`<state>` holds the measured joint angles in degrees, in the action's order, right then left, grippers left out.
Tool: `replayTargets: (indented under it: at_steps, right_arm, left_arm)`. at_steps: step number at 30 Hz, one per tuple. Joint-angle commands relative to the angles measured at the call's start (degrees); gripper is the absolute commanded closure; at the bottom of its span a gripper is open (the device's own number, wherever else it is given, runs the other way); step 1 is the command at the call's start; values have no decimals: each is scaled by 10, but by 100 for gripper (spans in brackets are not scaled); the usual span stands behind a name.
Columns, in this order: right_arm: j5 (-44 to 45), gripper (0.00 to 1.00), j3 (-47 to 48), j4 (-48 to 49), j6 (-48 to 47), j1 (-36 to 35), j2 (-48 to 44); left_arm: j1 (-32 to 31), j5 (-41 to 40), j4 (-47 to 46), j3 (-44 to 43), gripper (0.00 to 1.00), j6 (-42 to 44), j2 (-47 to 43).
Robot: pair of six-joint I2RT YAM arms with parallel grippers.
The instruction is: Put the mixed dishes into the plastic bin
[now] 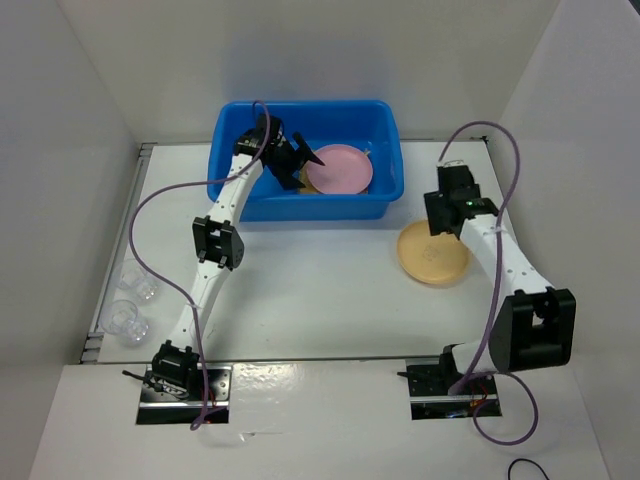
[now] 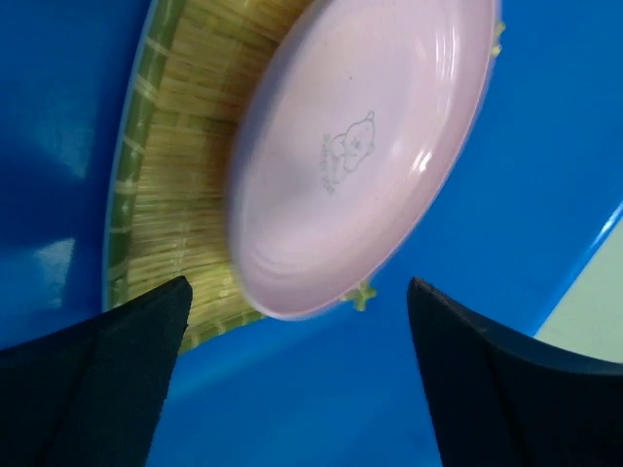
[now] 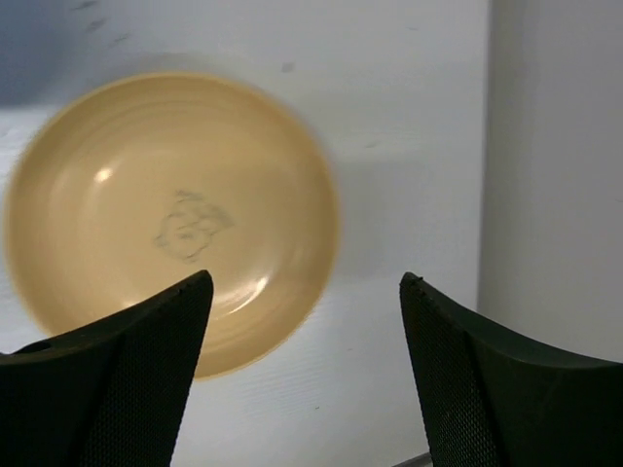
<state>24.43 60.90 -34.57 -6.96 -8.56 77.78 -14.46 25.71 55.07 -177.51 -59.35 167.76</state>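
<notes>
Empty table leaves room for a finger at the tan-orange plate's wall-side rim [image 1: 467, 260] [image 3: 330, 243]. My right gripper needs to move toward the wall next and then go down there.
The blue plastic bin [image 1: 320, 208] stands at the back of the table. Inside it the pink plate [image 1: 342, 168] lies on the yellow bamboo mat [image 2: 180, 185]. The plate also shows in the left wrist view [image 2: 360, 146]. My left gripper [image 1: 308, 170] is open and empty inside the bin, just left of the plate; in the left wrist view [image 2: 297, 326] it hangs above the blue floor. The tan-orange plate [image 1: 432, 252] lies on the table right of the bin. My right gripper [image 3: 304, 331] is open and empty above this plate's [image 3: 165, 214] edge. Two clear cups [image 1: 140, 283] [image 1: 127, 320] stand at the table's left edge.
White walls enclose the table on the left, back and right; the right wall [image 3: 555, 165] is close to my right gripper. The bin's rim [image 1: 300, 104] rises above the table. Purple cables loop over both arms.
</notes>
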Motion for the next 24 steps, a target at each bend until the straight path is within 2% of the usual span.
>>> replayTargets:
  at_steps: [1, 3, 4, 6, 8, 9, 10, 13, 18, 21, 24]
  right_arm:
    - [-18, 18, 52, -7, -31, 104, 25]
    - [-32, 18, 69, -17, -66, 151, 65]
    - [-69, 18, 76, -25, -78, 206, 81]
    - [-140, 18, 109, -57, -109, 259, 136]
    - [-176, 22, 141, -90, -125, 305, 177]
    - [-209, 22, 148, -116, -140, 311, 205]
    - [-217, 23, 148, -125, -140, 311, 216]
    - [-237, 23, 124, -125, -152, 311, 227]
    - [-284, 23, 102, -120, -165, 311, 220]
    - [-284, 23, 79, -107, -165, 304, 236]
    - [-289, 26, 74, -101, -165, 299, 264]
  left_arm:
    - [7, 9, -8, -23, 0, 10, -25]
    - [14, -9, 2, -23, 0, 15, -51]
    - [15, -29, 9, -23, 0, 25, -80]
    - [20, -58, 40, -23, 0, 52, -130]
    - [25, -105, 77, -23, 0, 97, -165]
    - [25, -128, 93, -23, 0, 116, -203]
    - [20, -186, 129, -23, 0, 135, -224]
    - [-3, -285, 185, -23, 0, 203, -294]
    - [-18, -270, 195, 53, 0, 236, -364]
    - [-54, -322, 195, 59, 0, 270, -385]
    - [-74, -352, 195, 102, 0, 275, -410]
